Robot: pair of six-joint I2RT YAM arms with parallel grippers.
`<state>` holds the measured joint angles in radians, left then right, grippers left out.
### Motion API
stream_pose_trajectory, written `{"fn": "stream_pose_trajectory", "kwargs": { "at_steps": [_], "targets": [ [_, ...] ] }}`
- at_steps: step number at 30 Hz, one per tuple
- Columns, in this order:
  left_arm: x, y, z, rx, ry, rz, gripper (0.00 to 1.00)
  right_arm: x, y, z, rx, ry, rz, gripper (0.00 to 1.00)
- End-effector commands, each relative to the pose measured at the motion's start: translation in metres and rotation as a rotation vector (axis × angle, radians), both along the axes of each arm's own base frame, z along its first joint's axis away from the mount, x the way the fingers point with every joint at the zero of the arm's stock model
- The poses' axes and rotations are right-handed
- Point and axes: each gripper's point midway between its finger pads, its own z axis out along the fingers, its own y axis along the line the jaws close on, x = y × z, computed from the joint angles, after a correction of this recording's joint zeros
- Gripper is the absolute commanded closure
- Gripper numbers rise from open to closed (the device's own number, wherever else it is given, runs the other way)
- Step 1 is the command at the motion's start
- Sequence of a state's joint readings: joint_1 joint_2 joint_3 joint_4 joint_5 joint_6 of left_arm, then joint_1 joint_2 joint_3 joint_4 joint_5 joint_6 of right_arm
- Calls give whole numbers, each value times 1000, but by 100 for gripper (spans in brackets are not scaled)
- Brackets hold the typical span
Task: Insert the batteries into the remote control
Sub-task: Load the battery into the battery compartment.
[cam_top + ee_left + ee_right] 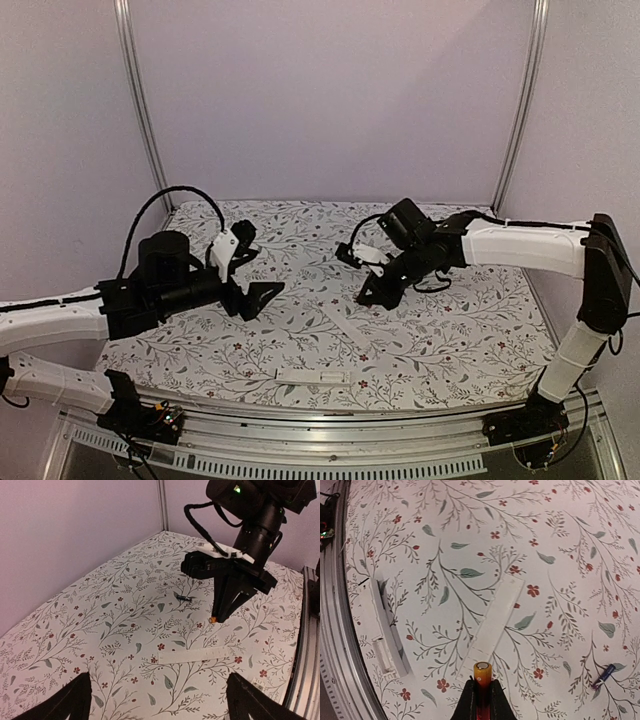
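Observation:
Next, my right gripper lowers back toward the table's front edge and releases the battery in the remote's open compartment [335,379] [385,656], since that compartment shows uncovered and empty.
My right gripper [482,684] is shut on a battery [482,672] with a red body and an orange-yellow end, and holds it above the table. It hangs over the near end of the thin white cover strip [492,625]. The white remote control [380,632] lies to the left by the table's front edge, with its compartment showing. In the top view the remote [313,376] lies near the front edge, apart from both grippers. A second dark battery [603,675] lies loose on the cloth and also shows in the left wrist view [184,598]. My left gripper [258,297] is open and empty.
The table carries a floral cloth [450,330]. A metal rail [330,440] runs along the front edge. Pale walls and two upright posts [140,100] close in the back and sides. The right arm's gripper [222,605] hangs in the left wrist view.

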<state>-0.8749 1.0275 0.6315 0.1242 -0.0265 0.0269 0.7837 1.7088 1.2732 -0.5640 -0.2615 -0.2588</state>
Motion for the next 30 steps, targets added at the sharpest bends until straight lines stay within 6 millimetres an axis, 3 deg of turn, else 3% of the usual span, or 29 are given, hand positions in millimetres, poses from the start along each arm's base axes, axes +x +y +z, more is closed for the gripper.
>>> {"fn": "stream_pose_trajectory", "kwargs": {
  "at_steps": [1, 6, 15, 22, 30],
  "targets": [
    [-35, -8, -46, 118, 31, -151, 7, -61, 52, 7, 155, 37, 260, 100],
    [-81, -21, -87, 259, -31, -356, 3, -84, 71, -9, 181, 75, 321, 100],
    [-98, -11, -159, 500, -29, -512, 1, -117, 79, -51, 89, 116, 361, 100],
    [-97, -12, -176, 569, -13, -545, 0, -118, 82, -69, 71, 131, 358, 100],
    [-93, -12, -190, 623, 6, -545, 5, -130, 72, -77, 59, 153, 372, 100]
  ]
}}
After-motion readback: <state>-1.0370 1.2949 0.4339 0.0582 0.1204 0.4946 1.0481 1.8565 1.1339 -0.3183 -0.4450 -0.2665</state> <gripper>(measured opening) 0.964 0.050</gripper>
